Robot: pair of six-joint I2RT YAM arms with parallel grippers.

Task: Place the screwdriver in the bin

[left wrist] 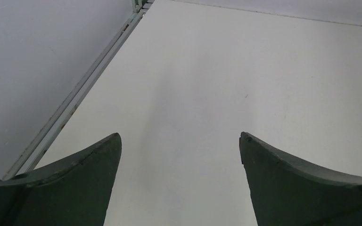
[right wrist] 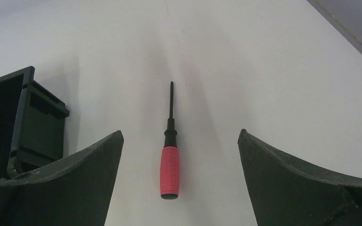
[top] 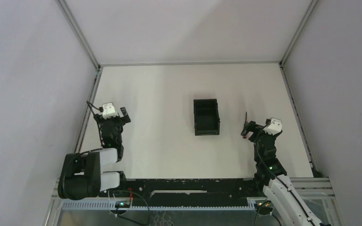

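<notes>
The screwdriver lies flat on the tabletop, so my right gripper will next move down, tilt its fingers downward and close around the red handle's stem end.
The screwdriver, with a short red handle and a thin dark shaft, lies flat on the white table with its tip pointing away from me. My right gripper hovers open above it, one finger on each side of the handle and clear of it. In the top view the screwdriver shows just beside the right gripper. The black bin stands mid-table, left of the screwdriver; its near corner shows in the right wrist view. My left gripper is open over bare table.
Grey enclosure walls close in the table on the left, right and back, with a metal rail along the left edge. The arm bases and a black mounting bar run along the near edge.
</notes>
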